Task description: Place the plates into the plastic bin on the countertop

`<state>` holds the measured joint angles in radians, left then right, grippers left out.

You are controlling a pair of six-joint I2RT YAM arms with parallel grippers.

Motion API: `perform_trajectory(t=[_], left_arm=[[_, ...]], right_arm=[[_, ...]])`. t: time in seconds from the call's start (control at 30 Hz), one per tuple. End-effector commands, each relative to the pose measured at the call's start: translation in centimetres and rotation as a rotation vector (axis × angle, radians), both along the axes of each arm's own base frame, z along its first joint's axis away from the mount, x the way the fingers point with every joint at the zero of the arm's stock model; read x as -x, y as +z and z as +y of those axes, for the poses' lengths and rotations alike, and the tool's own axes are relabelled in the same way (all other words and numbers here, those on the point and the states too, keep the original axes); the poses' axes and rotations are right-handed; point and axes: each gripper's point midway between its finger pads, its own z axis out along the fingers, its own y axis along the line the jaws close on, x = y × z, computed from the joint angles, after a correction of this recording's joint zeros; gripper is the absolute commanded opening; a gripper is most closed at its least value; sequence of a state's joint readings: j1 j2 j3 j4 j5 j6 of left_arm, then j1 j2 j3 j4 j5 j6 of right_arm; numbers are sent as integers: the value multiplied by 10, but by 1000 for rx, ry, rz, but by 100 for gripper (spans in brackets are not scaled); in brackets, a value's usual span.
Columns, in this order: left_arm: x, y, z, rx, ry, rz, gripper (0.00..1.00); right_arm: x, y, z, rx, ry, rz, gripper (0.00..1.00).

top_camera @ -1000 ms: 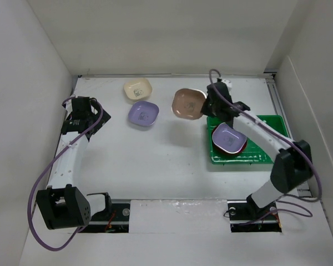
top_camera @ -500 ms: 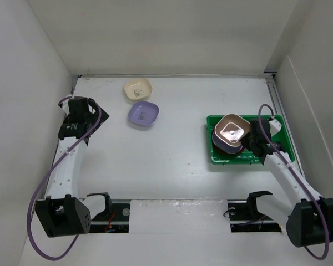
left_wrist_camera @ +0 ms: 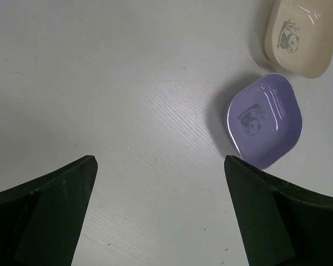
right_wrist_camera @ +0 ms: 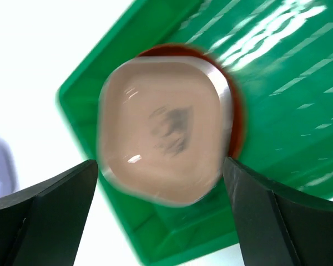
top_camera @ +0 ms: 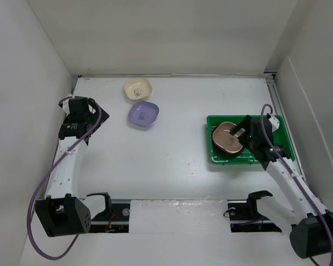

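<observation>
I will next move my right gripper off the bin (top_camera: 233, 159) and down onto the lavender plate's bin-side rim (top_camera: 157, 113), because it lies to the gripper's left in the top view.
The plastic bin (top_camera: 233, 159), bright green, sits at the right of the white countertop (top_camera: 166, 160). In its left part a tan-pink plate (top_camera: 226, 138) lies on a stack over a red-orange plate (right_wrist_camera: 237, 126). My right gripper (top_camera: 243, 134) hangs open just above it, and the tan-pink plate (right_wrist_camera: 164, 138) shows blurred between the spread fingers, free of both. A lavender plate (top_camera: 143, 114) and a cream plate (top_camera: 137, 88) rest on the countertop at the back centre. My left gripper (top_camera: 80, 113) stands open and empty at the far left, well short of the lavender plate (left_wrist_camera: 263, 122).
White walls close in the countertop on the left, back and right. The bin's right half (right_wrist_camera: 283, 77) shows bare ribbed floor. A rail with the arm bases (top_camera: 177, 209) runs along the near edge.
My right gripper carried the tan-pink plate from the back centre to the bin, then opened and let it drop onto the stack. The left arm hardly moved.
</observation>
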<state>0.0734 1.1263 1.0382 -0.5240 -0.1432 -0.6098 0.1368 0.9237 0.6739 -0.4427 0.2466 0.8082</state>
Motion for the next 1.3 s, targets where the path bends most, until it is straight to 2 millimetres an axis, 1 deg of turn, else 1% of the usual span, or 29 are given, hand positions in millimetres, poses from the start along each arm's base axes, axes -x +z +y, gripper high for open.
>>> perform_trajectory(t=[0.0, 0.03, 0.07, 0.1, 0.13, 0.17, 0.2, 0.23, 0.27, 0.3, 0.33, 0.37, 0.4, 0.43, 0.47, 0.5, 0.53, 0.57, 0.6, 0.73, 0.77, 0.8, 0.9, 0.93, 1.0, 1.1, 1.13, 1.23, 1.27], left_arm=[[-1, 3, 2, -12, 6, -12, 100], [-1, 3, 2, -12, 6, -12, 100], [-2, 0, 2, -11, 6, -3, 100], [-2, 0, 2, -11, 6, -3, 100], [-3, -3, 2, -10, 6, 8, 100], [-3, -3, 2, -10, 6, 8, 100], [-4, -6, 3, -9, 6, 18, 100], [-4, -6, 3, -9, 6, 18, 100], [-4, -6, 3, -9, 6, 18, 100], [-4, -9, 3, -9, 6, 27, 100], [-5, -9, 3, -9, 6, 28, 100], [-5, -12, 3, -8, 6, 37, 100], [-5, -12, 3, -8, 6, 37, 100], [-5, -12, 3, -8, 6, 37, 100], [-5, -12, 3, -8, 6, 37, 100], [-5, -12, 3, -8, 6, 37, 100], [-5, -12, 3, -8, 6, 37, 100], [-5, -12, 3, -8, 6, 37, 100], [-5, -12, 1, -2, -1, 36, 100], [-6, -15, 0, -1, -14, 47, 100], [-6, -15, 0, -1, -14, 47, 100], [-6, -18, 0, 0, -14, 56, 100], [-7, -18, -2, 6, -20, 56, 100], [-7, -18, -2, 6, -20, 56, 100], [-7, -18, -2, 6, -20, 56, 100], [-6, -15, -2, 5, -20, 47, 100], [-6, -15, -2, 5, -20, 47, 100], [-6, -15, -2, 5, -20, 47, 100], [-6, -15, -2, 5, -20, 47, 100]], right_arm=[[-14, 54, 43, -47, 161, -157, 100], [-16, 61, 57, -52, 201, -166, 100], [-17, 84, 86, -57, 279, -205, 100], [-24, 77, 102, -31, 318, -167, 100], [-28, 79, 118, -18, 346, -161, 100], [-26, 79, 144, 3, 400, -156, 100], [-35, 96, 164, 7, 443, -179, 100], [-47, 72, 183, 50, 473, -110, 100], [-54, 69, 197, 66, 483, -99, 98], [-62, 86, 222, 61, 523, -125, 98], [-75, 57, 240, 96, 546, -67, 97], [-82, 52, 255, 93, 568, -55, 97], [-98, 42, 284, 82, 603, -36, 95], [-105, 66, 289, 63, 601, -78, 93], [-115, 30, 305, 101, 621, -11, 93], [-124, 24, 313, 105, 621, -2, 92], [-138, 39, 326, 92, 620, -31, 92], [-146, 9, 336, 107, 630, 20, 91], [-149, 6, 346, 106, 639, 16, 89], [-168, -15, 369, 102, 668, 24, 88], [-173, -10, 373, 101, 668, 21, 88], [-175, -30, 375, 123, 675, 55, 86], [-179, -41, 378, 141, 677, 97, 83], [-179, -58, 378, 155, 678, 130, 82], [-178, -69, 379, 167, 692, 154, 76], [-177, -84, 377, 159, 703, 190, 56], [-174, -89, 374, 167, 703, 209, 46], [-165, -101, 367, 182, 704, 247, 30], [-165, -94, 366, 177, 704, 234, 18]])
